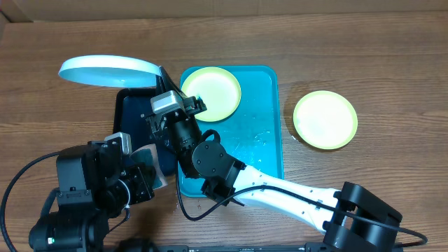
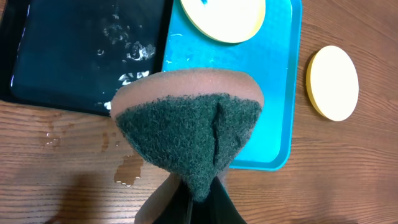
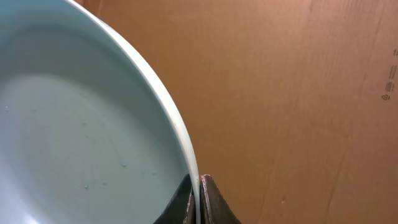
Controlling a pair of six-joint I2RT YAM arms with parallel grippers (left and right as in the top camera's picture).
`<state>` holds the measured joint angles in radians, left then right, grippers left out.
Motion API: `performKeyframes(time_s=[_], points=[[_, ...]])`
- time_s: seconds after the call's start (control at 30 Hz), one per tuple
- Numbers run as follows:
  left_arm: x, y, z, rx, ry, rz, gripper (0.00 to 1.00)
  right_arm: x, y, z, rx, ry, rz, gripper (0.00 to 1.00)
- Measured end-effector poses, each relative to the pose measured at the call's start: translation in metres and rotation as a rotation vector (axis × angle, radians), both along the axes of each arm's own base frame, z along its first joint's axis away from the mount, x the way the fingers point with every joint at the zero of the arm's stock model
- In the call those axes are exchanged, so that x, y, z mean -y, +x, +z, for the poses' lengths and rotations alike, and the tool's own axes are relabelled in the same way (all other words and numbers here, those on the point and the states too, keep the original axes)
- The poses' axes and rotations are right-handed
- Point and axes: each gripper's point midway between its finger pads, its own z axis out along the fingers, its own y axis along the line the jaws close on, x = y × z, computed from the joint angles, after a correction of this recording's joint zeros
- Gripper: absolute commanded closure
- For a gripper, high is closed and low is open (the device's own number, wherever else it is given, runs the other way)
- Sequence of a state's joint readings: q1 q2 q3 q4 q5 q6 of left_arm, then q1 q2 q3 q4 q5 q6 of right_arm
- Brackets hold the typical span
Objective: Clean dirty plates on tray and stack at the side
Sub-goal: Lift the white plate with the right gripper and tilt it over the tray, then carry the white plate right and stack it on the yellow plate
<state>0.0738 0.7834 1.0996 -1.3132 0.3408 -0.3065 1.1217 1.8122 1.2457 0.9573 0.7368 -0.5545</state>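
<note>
My right gripper needs to swing to the right in the overhead view and down next, and level its plate onto the yellow-green plate, because the yellow-green plate is outside the trays.
My right gripper is shut on the rim of the light blue plate and holds it tilted in the air above the black tray; the plate fills the left part of the right wrist view, wet with droplets, pinched between the fingers. My left gripper is shut on a sponge, green scouring side up, above the table's front. One yellow-green plate lies at the far end of the turquoise tray; it also shows in the left wrist view. Another yellow-green plate lies on the table to the right.
A black tray holding water and foam lies left of the turquoise tray. Water spots mark the wood near the trays' front edge. The right arm stretches across the turquoise tray.
</note>
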Motion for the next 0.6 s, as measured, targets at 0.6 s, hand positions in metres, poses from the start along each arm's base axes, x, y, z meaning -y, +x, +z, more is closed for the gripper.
performKeyframes(time_s=[0.6], points=[[-0.0019,0.0003,-0.0006,-0.001,0.01,0.006,0.93,0.0,0.0,-0.0002,0.0,-0.001,0.0,0.96]])
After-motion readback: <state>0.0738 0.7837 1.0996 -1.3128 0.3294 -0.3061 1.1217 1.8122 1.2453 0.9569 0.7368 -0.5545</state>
